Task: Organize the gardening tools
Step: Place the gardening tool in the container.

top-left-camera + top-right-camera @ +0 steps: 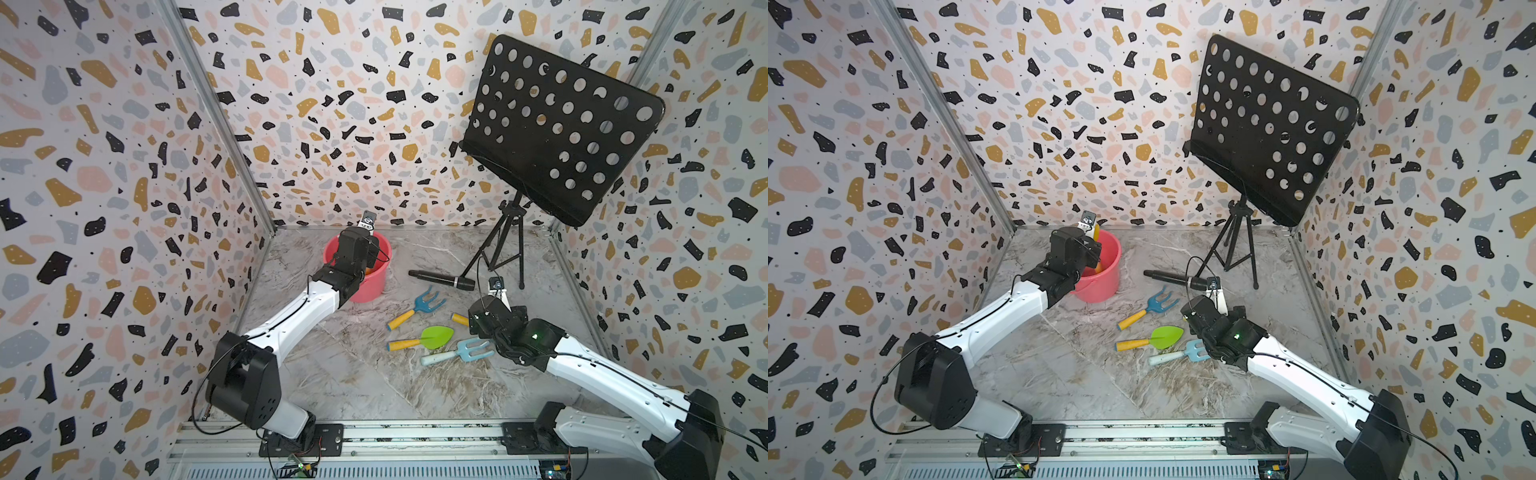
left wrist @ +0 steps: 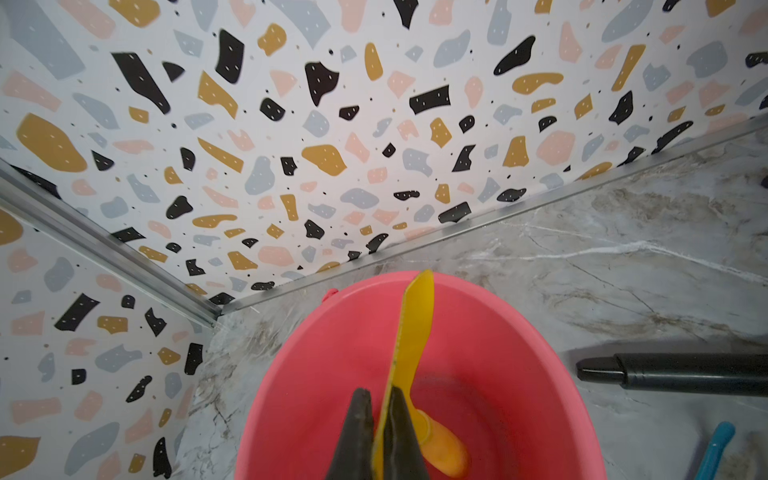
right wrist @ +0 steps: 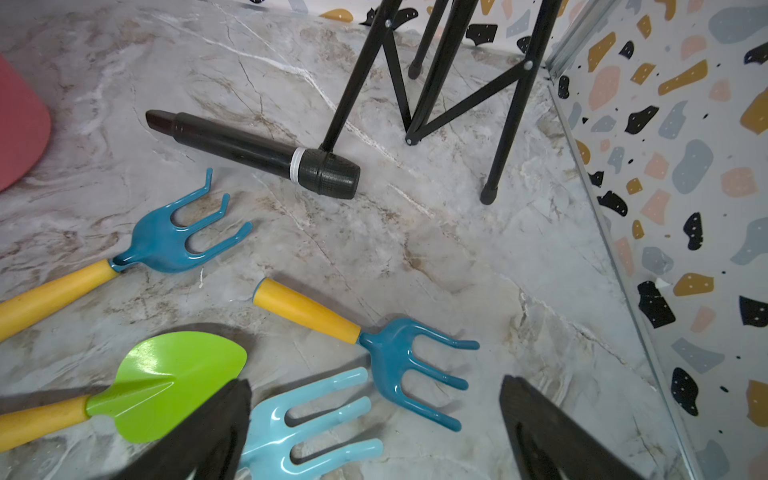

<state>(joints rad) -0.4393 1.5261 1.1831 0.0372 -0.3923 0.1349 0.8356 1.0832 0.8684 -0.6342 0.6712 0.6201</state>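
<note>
The left gripper lowers toward the red bucket's opening [image 1: 1109, 249] [image 2: 480, 376] directly below it next and releases the shovel's blade, as the shovel's yellow handle already points inside.
My left gripper [image 2: 382, 411] hangs over the red bucket [image 2: 316, 374], shut on the blade of the yellow shovel [image 2: 415, 324], whose handle points down into the bucket. My right gripper [image 3: 376, 382] is open well above the floor. A blue fork [image 3: 399, 353] and a light-blue fork [image 3: 299, 419] lie below its fingers, touched by neither. A green trowel [image 3: 166, 386] lies beside them, and a blue rake [image 3: 174, 241] lies farther off. In both top views the right wrist hides the blue fork's head; its yellow handle [image 1: 459, 319] shows only in the top left view.
A black microphone [image 1: 440, 279] lies on the marble floor behind the tools. A black music stand [image 1: 557, 129] on a tripod [image 1: 498, 249] stands at the back right, one leg close to the microphone. Patterned walls close in three sides.
</note>
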